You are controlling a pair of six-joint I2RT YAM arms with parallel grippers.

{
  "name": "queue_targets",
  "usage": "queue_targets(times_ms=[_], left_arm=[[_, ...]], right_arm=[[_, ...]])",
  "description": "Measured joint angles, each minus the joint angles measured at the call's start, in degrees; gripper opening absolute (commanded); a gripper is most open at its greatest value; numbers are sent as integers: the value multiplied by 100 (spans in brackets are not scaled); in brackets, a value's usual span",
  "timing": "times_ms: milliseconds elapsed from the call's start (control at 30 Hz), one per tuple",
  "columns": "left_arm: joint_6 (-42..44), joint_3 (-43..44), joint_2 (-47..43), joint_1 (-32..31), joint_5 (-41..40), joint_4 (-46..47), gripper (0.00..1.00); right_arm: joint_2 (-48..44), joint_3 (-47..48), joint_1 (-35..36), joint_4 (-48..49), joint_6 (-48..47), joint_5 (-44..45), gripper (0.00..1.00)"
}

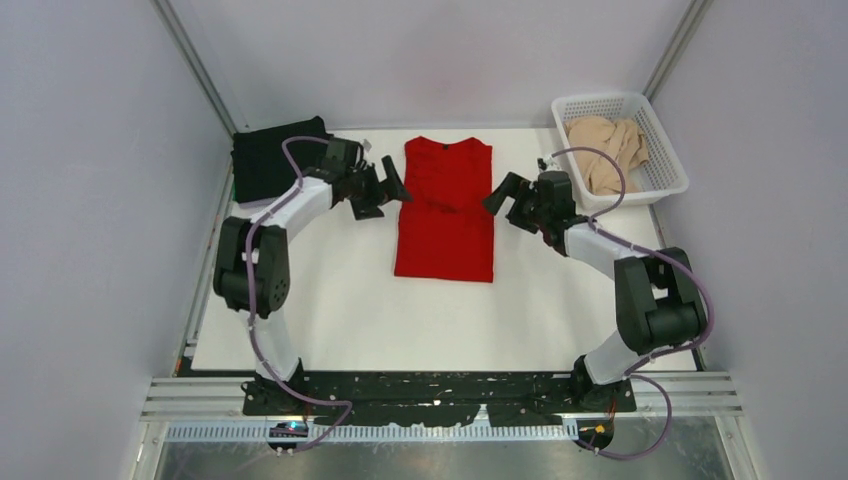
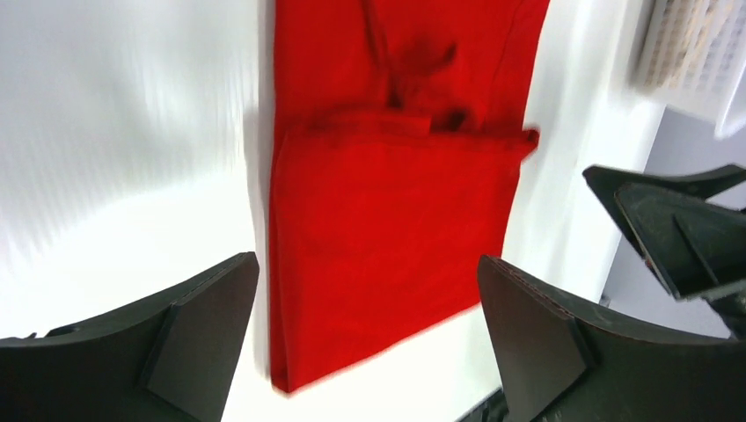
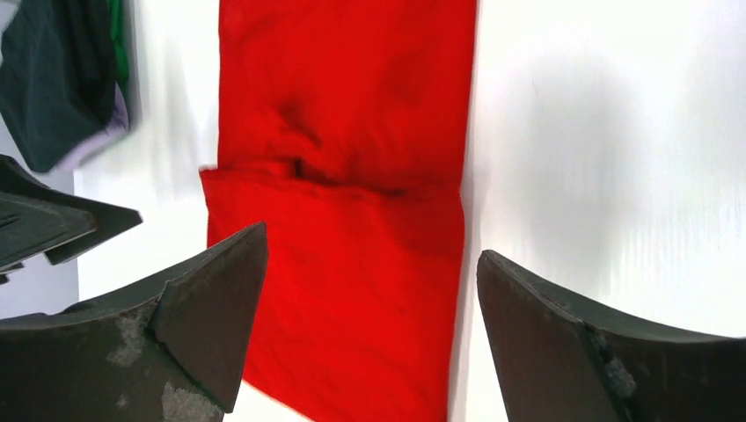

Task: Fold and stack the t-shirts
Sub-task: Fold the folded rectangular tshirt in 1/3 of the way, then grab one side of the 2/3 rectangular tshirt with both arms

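The red t-shirt's near corner (image 1: 398,273) (image 2: 287,381) on my left gripper's side is uncovered and lies below and back of the gripper, so I should move my left gripper back and down onto it.
The red t-shirt (image 1: 445,210) lies flat at the table's middle, folded into a narrow rectangle with its sleeves tucked in; it also shows in the left wrist view (image 2: 396,202) and the right wrist view (image 3: 352,176). The black t-shirt (image 1: 270,160) lies folded at the far left, and a pale lavender edge (image 3: 116,127) peeks from under it. The beige t-shirt (image 1: 610,150) is crumpled in the basket. My left gripper (image 1: 385,188) (image 2: 368,264) is open and empty beside the red shirt's left edge. My right gripper (image 1: 505,195) (image 3: 371,255) is open and empty beside its right edge.
A white lattice basket (image 1: 665,140) stands at the back right corner. Grey walls close in the table on the left, right and back. The white table (image 1: 350,320) spreads bare in front of the red shirt.
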Motion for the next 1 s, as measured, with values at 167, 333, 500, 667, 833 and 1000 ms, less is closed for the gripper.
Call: queue_targets(times_ms=[167,333,500,667,833,1000], left_arm=[[68,-1720,-1453,-109,-24,83,99],[105,-2966,-2142,-293,-72,155,97],[59,-3324,-2024,-365,-219,144,77],[-7,-3274,-1729,-415,-280,208,60],[-22,-3254,-1554,-544,-315,245,50],[-46,-3174,-1403,-601,-323,264,40]], right_arm=[[-951,-960,101,-254,-210,-94,95],[-1613,-1823,520,-649,-378,-118,97],[-1716,-2184,796,-879,-409,-129,94],[-1709,-2192,872,-870,-385,-94,74],[-1539,-2190,935,-789,-352,-103,64],[-1366,-2184,970,-553,-302,-192,62]])
